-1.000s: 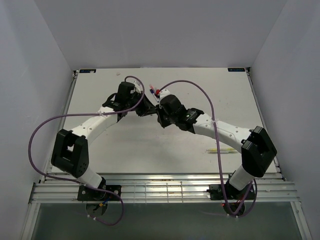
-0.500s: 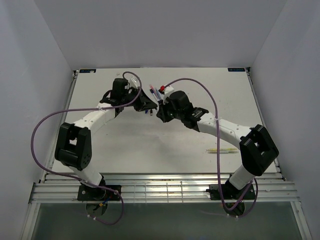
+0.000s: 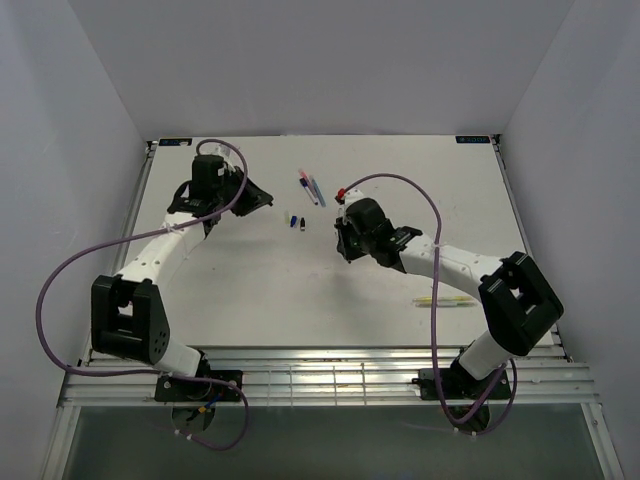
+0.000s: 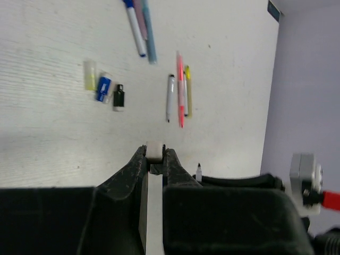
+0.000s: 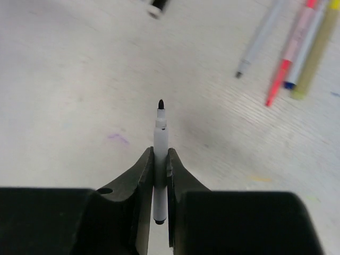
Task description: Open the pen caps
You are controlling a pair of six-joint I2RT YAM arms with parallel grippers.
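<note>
Next, my right gripper carries the white pen outward and down onto the clear tabletop (image 5: 332, 69) beside the yellow pen to release it there, since its cap is off.
My left gripper (image 4: 154, 154) is shut on a white pen cap (image 4: 154, 149), held above the table; in the top view the left gripper (image 3: 262, 197) is at the back left. My right gripper (image 5: 161, 159) is shut on a white pen (image 5: 160, 142) with its black tip (image 5: 160, 103) bare; in the top view the right gripper (image 3: 341, 226) is right of centre. Yellow (image 4: 90, 75), blue (image 4: 103, 88) and black (image 4: 118, 98) caps lie loose on the table. White (image 4: 170, 98), pink (image 4: 180, 90) and yellow (image 4: 188, 91) pens lie beside them.
More pens (image 3: 310, 187) lie at the back centre, with small caps (image 3: 297, 222) just in front of them. Yellow-green pens (image 3: 445, 301) lie near the right arm. Purple cables (image 3: 430, 215) loop over both arms. Grey walls enclose the white table (image 3: 250, 290).
The two grippers were close together at the back centre and have drawn apart. The left one moved left with the white cap, the right one moved right with the uncapped pen.
</note>
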